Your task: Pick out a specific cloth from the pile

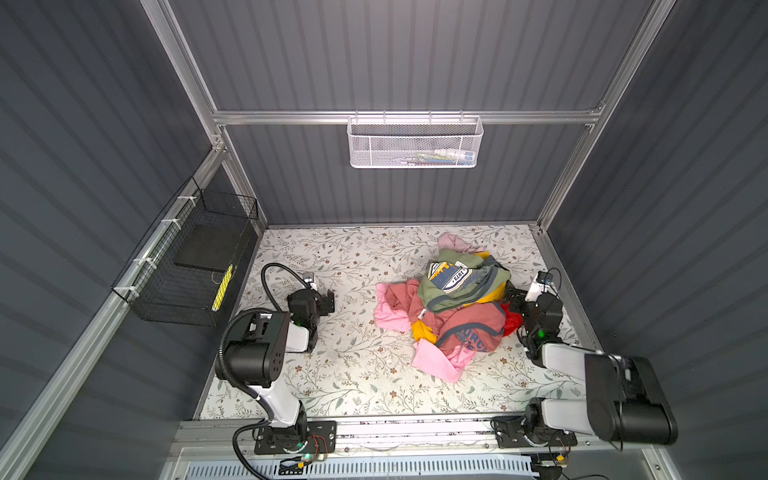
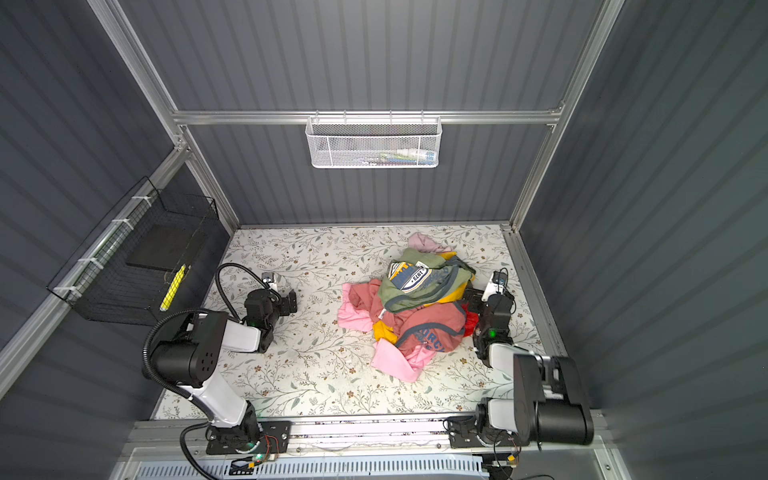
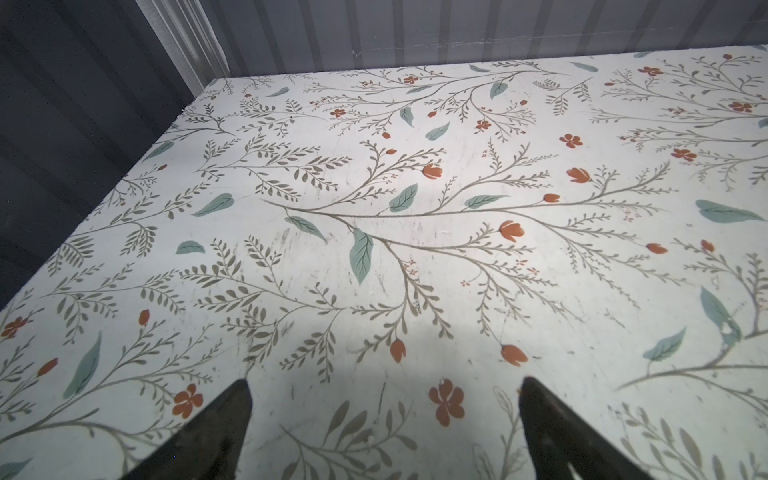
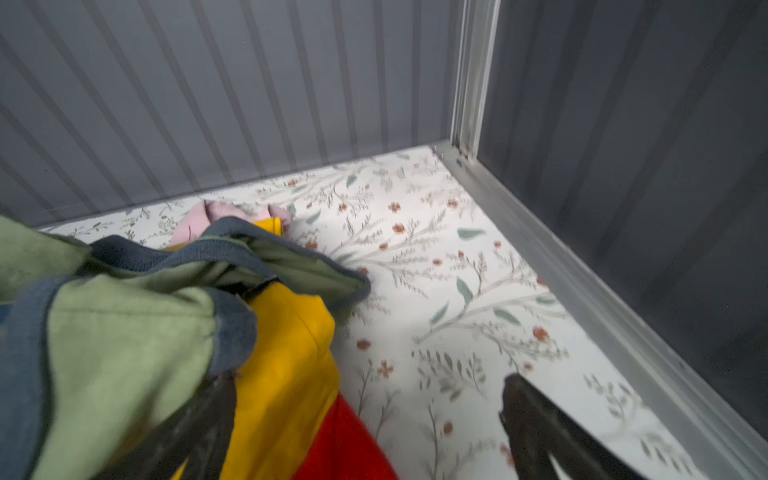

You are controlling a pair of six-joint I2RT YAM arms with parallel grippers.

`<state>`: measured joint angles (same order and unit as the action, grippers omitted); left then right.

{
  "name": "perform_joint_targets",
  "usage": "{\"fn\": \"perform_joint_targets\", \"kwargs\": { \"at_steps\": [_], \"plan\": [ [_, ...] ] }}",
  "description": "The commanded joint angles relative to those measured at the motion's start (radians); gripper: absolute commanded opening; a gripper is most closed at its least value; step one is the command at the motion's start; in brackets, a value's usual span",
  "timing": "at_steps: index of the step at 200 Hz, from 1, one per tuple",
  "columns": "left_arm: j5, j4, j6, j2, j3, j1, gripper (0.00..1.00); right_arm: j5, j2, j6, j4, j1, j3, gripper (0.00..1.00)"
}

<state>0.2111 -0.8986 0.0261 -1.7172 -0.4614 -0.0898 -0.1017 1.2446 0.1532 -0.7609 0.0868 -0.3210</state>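
My right gripper has yellow fabric between its fingers too, so next it will draw back and down, turning toward the pile, to close on the exposed red-orange cloth [image 1: 512, 320] [image 4: 344, 446].
The pile [image 1: 453, 299] [image 2: 415, 299] of pink, rust-pink, olive green and mustard garments lies right of the table's centre. A small part of the red-orange cloth [image 1: 513, 322] [image 2: 471, 322] [image 4: 340, 444] shows at the pile's right edge, under the yellow garment [image 4: 286, 353]. My right gripper [image 1: 513, 299] [image 2: 471, 297] [image 4: 368, 380] is open at that edge, with yellow and red fabric lying between its jaws. One of its fingers [image 4: 208, 415] sits against the green garment. My left gripper [image 1: 328, 301] [image 2: 291, 301] [image 3: 384, 382] is open and empty over bare table, left of the pile.
The floral table [image 1: 353, 374] is walled by grey panels. A metal rail [image 4: 582, 270] runs along the right wall, close to my right gripper. A white mesh basket [image 1: 415, 143] hangs on the back wall, a black wire basket [image 1: 195, 266] on the left wall.
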Motion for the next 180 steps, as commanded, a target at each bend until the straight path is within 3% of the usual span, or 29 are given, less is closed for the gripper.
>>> {"fn": "perform_joint_targets", "kwargs": {
  "at_steps": [1, 17, 30, 39, 54, 69, 103, 138, 180],
  "plan": [
    [0.014, 0.000, -0.004, 0.018, -0.017, 0.007, 1.00, 0.065, -0.163, 0.173, 0.428, 0.069, -0.123, 0.99],
    [0.050, 0.177, -0.023, 0.092, -0.075, 0.007, 1.00, 0.117, -0.252, 0.241, 0.610, 0.087, -0.151, 0.99],
    [0.104, 0.441, -0.105, 0.148, -0.178, 0.007, 1.00, 0.191, -0.311, 0.284, 0.696, 0.108, -0.147, 0.98],
    [0.115, 0.510, -0.147, 0.174, -0.208, 0.006, 1.00, 0.229, -0.339, 0.321, 0.756, 0.126, -0.142, 0.98],
    [0.088, 0.482, -0.193, 0.230, -0.182, -0.009, 1.00, 0.291, -0.362, 0.391, 0.802, 0.167, -0.113, 0.96],
    [0.128, 0.456, -0.214, 0.273, -0.159, -0.039, 1.00, 0.391, -0.358, 0.438, 0.802, 0.219, -0.077, 0.92],
    [0.151, 0.478, -0.209, 0.363, -0.133, -0.108, 1.00, 0.545, -0.305, 0.478, 0.811, 0.257, -0.040, 0.85],
    [0.155, 0.492, -0.205, 0.415, -0.101, -0.149, 1.00, 0.598, -0.197, 0.482, 0.798, 0.257, -0.041, 0.73],
    [0.142, 0.491, -0.226, 0.456, -0.067, -0.153, 1.00, 0.566, -0.132, 0.481, 0.806, 0.255, -0.058, 0.63]
  ]
}}
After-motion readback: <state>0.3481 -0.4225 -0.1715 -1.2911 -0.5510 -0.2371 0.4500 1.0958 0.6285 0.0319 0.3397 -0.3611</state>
